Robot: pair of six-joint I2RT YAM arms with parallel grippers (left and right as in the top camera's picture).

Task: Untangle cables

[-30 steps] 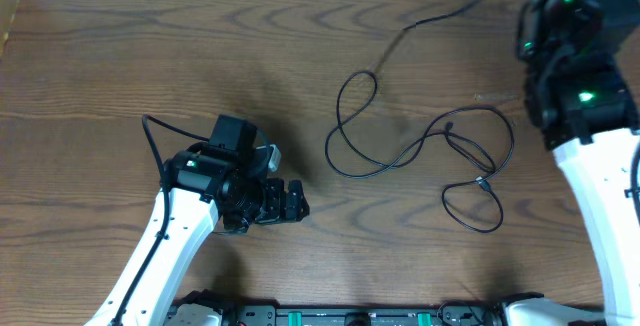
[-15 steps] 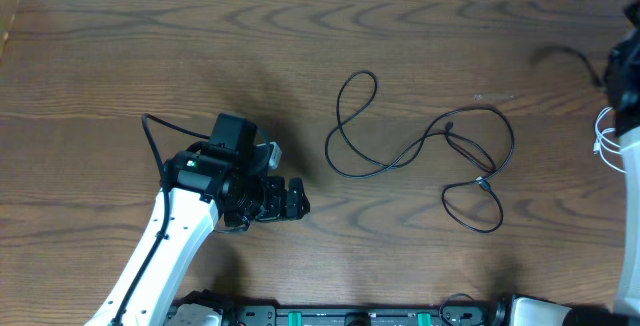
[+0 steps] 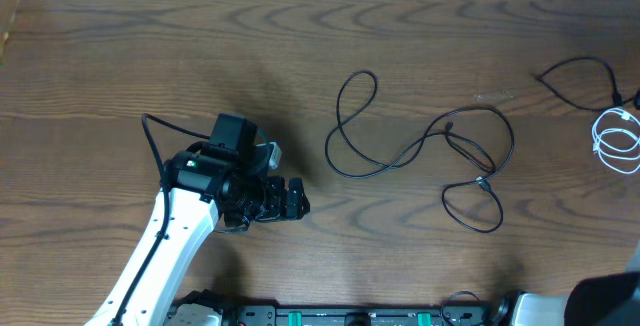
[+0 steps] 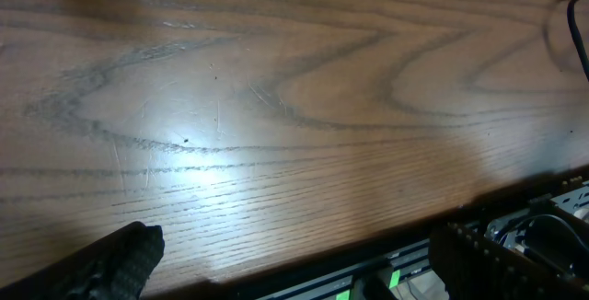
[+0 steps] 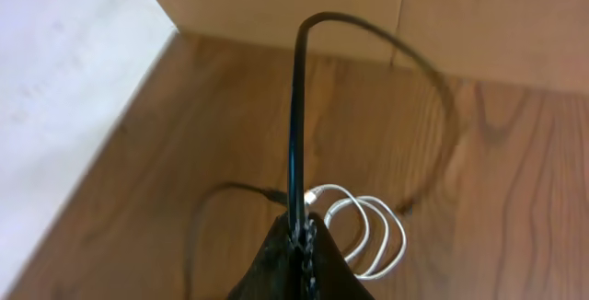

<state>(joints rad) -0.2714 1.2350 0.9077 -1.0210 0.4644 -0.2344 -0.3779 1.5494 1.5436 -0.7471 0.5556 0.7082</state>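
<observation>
The black cable still arcs up off the wood, so the robot will next tilt its right gripper down and lower it toward the coiled white cable (image 3: 617, 142) (image 5: 365, 233) to release.
A long black cable (image 3: 420, 151) lies in loose loops on the table's middle, free of both grippers. At the right edge a second black cable (image 3: 575, 66) trails in, with a coiled white cable (image 3: 618, 141) just below it. In the right wrist view my right gripper (image 5: 304, 236) is shut on that black cable (image 5: 296, 107), which rises from the pinch and arcs over to the right; the white cable (image 5: 373, 226) lies on the wood right behind it. My left gripper (image 3: 293, 200) is open over bare wood at the left, its fingers (image 4: 120, 261) wide apart with nothing between.
The wooden table (image 3: 150, 56) ends in a white strip along the far edge. A light wall and a tan panel (image 5: 276, 1) stand close behind the right gripper. The table's front rail with green tabs (image 4: 368, 282) runs under the left gripper.
The right arm has swung from the far right corner out of the overhead view, dragging the black cable's end rightward. The white cable now shows at the right edge. Left arm unmoved.
</observation>
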